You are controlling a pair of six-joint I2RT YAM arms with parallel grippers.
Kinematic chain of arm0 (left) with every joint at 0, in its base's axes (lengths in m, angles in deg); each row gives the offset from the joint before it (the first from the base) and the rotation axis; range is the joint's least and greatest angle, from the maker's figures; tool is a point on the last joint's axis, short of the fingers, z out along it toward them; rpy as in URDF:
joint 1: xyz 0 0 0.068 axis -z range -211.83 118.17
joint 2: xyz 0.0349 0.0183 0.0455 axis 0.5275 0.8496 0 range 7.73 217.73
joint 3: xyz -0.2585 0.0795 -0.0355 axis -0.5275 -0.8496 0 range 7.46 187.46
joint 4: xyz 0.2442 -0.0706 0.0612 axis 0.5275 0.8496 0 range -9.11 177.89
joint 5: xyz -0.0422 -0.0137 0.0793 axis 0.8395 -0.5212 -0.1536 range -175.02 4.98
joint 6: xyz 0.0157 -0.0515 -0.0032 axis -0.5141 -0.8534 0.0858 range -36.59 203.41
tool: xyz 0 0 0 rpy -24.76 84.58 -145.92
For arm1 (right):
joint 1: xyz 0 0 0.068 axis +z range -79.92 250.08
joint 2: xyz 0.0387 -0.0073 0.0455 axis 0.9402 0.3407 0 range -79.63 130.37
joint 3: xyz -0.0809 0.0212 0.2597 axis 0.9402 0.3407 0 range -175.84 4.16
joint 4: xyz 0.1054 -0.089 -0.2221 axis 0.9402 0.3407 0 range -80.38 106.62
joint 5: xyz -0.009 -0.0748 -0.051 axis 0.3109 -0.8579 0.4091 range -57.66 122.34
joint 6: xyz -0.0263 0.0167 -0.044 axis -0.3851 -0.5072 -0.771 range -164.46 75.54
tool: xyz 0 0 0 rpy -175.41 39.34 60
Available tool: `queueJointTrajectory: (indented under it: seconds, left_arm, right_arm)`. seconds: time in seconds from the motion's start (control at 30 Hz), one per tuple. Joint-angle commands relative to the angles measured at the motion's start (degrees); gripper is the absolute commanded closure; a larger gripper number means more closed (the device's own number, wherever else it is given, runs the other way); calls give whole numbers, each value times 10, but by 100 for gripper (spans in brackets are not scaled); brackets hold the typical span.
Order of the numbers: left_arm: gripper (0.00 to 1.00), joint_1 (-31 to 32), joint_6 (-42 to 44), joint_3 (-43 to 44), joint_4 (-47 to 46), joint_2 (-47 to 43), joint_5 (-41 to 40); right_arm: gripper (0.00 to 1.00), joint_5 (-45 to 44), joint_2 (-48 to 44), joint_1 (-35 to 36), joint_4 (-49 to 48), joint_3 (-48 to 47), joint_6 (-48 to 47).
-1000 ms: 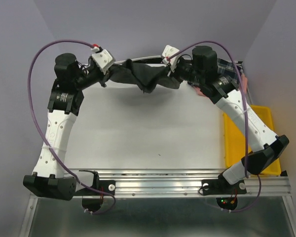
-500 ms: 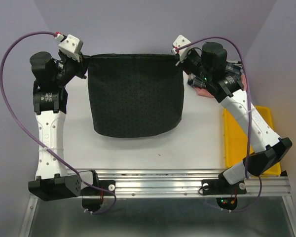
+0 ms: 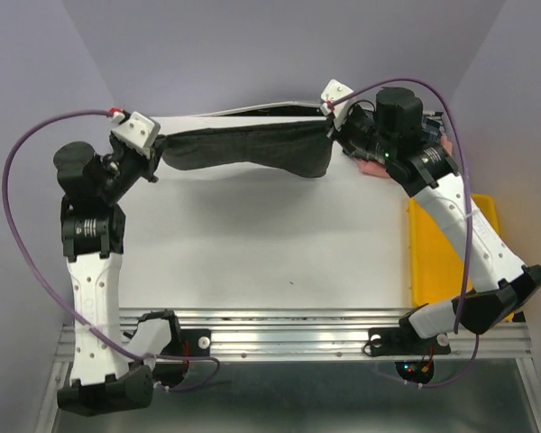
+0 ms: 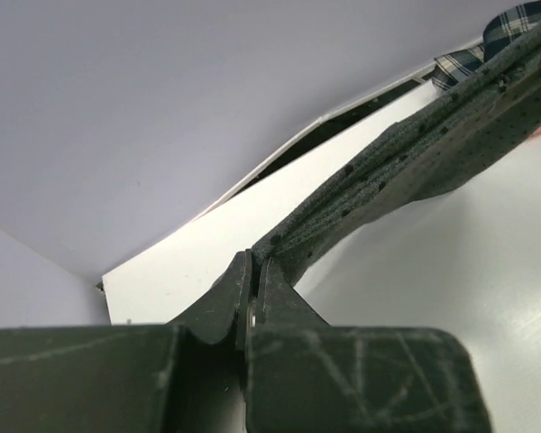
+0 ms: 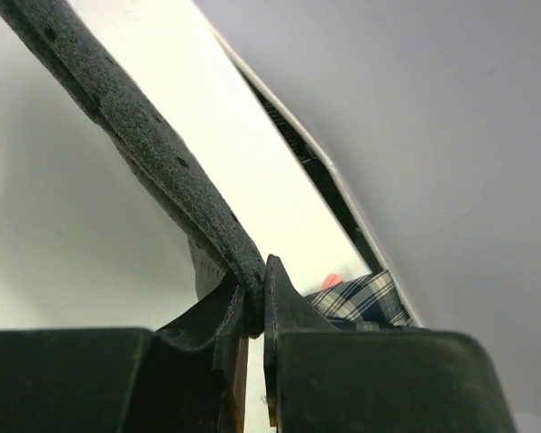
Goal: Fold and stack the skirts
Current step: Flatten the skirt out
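Observation:
The dotted skirt [image 3: 248, 149] hangs stretched above clear white table, so my right gripper will move down, lay the skirt's corner on the bare far tabletop and let go of it.
The charcoal-black dotted skirt [image 3: 248, 149] hangs stretched between my two grippers above the far part of the table. My left gripper [image 3: 159, 144] is shut on its left corner [image 4: 361, 194]. My right gripper [image 3: 330, 122] is shut on its right corner [image 5: 153, 149]. The plaid skirt [image 3: 430, 126] lies at the far right behind my right arm and shows in the right wrist view [image 5: 356, 298] and the left wrist view [image 4: 509, 27]. The pink skirt [image 3: 370, 168] peeks out under the right arm.
A yellow plastic tray [image 3: 428, 248] stands along the right edge of the white table [image 3: 261, 244]. Purple cables loop above both arms. A metal rail [image 3: 298, 329] runs along the near edge.
The black skirt went from bunched to hanging spread open, and now its lower part has swung back so it shows as a narrow band. My left gripper moved nearer.

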Motion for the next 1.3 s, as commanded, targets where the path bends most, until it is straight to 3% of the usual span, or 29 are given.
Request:
queueJointTrajectory:
  seconds: [0.0,0.2,0.4,0.53,0.6,0.63,0.7,0.87,0.93,0.97,1.0,1.03,1.1,1.13,1.17,1.2,1.27]
  left_arm:
    - [100,-19,60,-38,5,-105,-35]
    - [100,-19,61,-41,83,-212,-52]
    - [100,-19,41,0,133,-171,-43]
    - [100,-15,20,-30,117,-74,-17]
    - [100,3,-2,-52,88,-34,-48]
    - [100,33,-21,-63,67,8,-105]
    - [100,61,-38,-68,33,95,-179]
    - [100,89,-82,19,6,288,-237]
    - [98,90,-91,56,-7,375,-254]
    - [95,90,-97,104,-4,399,-264]
    - [91,90,-98,130,0,440,-271]
    - [83,90,-95,157,8,456,-281]
    - [70,87,-92,212,23,474,-284]
    - [52,86,-86,223,29,480,-282]
    - [50,86,-80,229,34,478,-283]
    - [40,86,-75,226,38,474,-281]
    - [38,88,-61,201,42,455,-285]
  right_arm:
    - [99,-3,-89,-23,52,19,11]
    - [99,25,-137,-23,132,-1,29]
    - [99,18,-128,-23,118,56,7]
    - [99,-82,-31,-23,59,135,-21]
    - [99,-77,22,-42,46,136,-8]
    - [99,-69,48,-53,37,132,-4]
    - [99,-48,142,-71,29,81,10]
    - [98,-43,356,-103,40,-113,33]
    - [83,-50,459,-103,65,-240,36]
    - [67,-75,492,-108,76,-285,40]
    - [33,-84,551,-108,100,-330,43]
    - [25,-104,575,-108,120,-418,47]
    - [5,-116,599,-108,151,-465,50]
    - [0,-116,586,-108,150,-463,50]
    - [0,-112,569,-108,146,-423,51]
    - [0,-110,549,-108,129,-391,56]
    - [0,-99,485,-108,115,-329,62]
